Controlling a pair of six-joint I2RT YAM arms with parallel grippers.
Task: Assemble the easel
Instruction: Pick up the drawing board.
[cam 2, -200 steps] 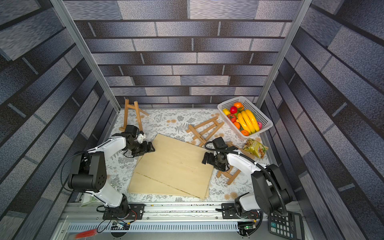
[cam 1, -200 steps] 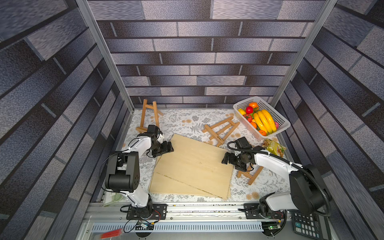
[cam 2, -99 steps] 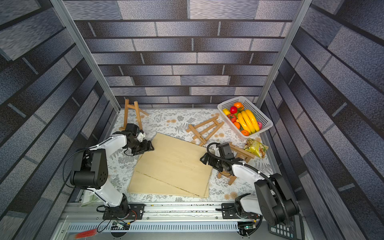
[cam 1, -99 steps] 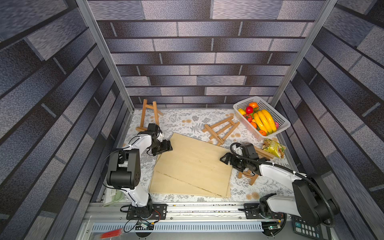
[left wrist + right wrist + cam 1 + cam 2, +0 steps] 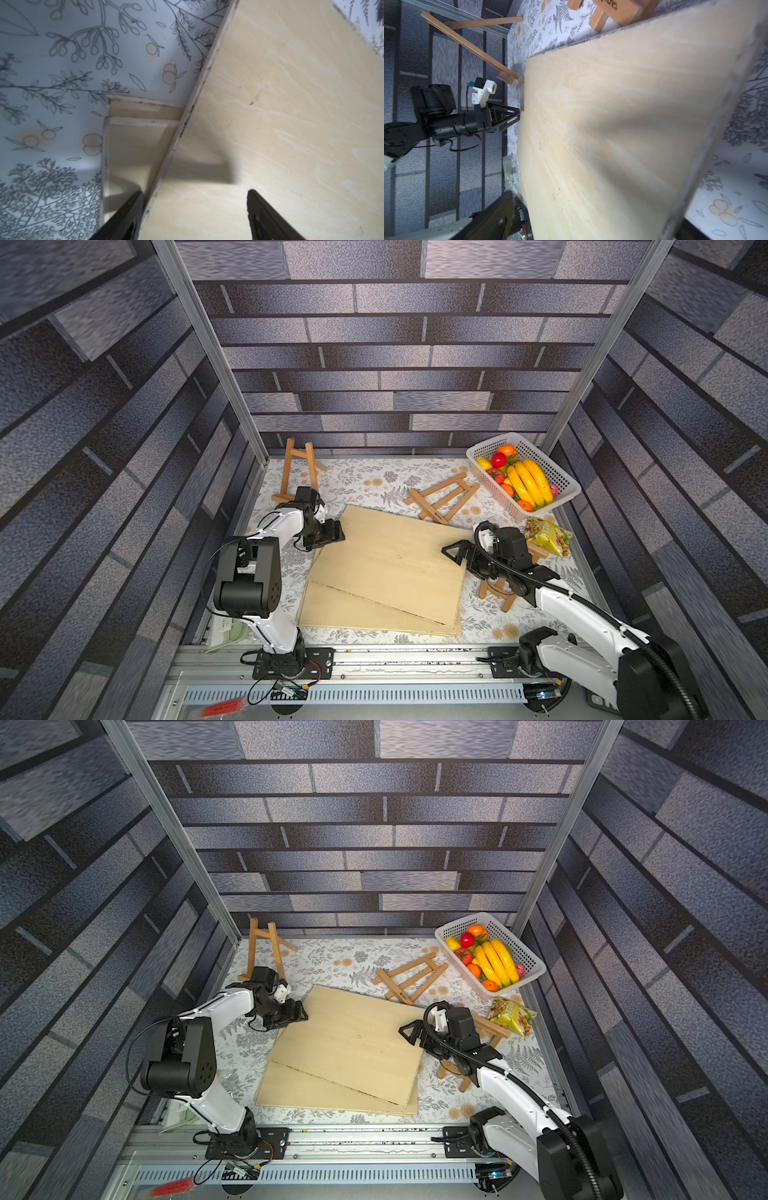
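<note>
The top board's edge (image 5: 465, 568) (image 5: 684, 200) is between the open fingers of the robot's right gripper, so this gripper needs to move slightly toward the top board's middle next and close, with one finger above the board's top side.
A pale plywood board (image 5: 390, 560) lies askew on top of another board (image 5: 353, 610) in the middle of the mat. My left gripper (image 5: 337, 531) (image 5: 194, 192) is open at the top board's left edge, one finger (image 5: 133, 209) off the edge and the other over its face. My right gripper (image 5: 457, 556) is open at the board's right edge; in the right wrist view the board (image 5: 612, 124) fills the middle of the frame and both fingers show. One wooden easel (image 5: 300, 472) stands at the back left. A second easel (image 5: 442, 497) lies flat behind the boards. A third easel (image 5: 498, 593) lies under my right arm.
A white basket (image 5: 561, 485) of toy fruit sits at the back right. A snack bag (image 5: 548, 533) lies just in front of it. Brick-patterned walls close in the mat on three sides. A metal rail runs along the front.
My right arm has risen, its shoulder swinging toward the front, while its gripper stays at the board's right edge. The left gripper has hardly moved, but the top board's right side has risen.
</note>
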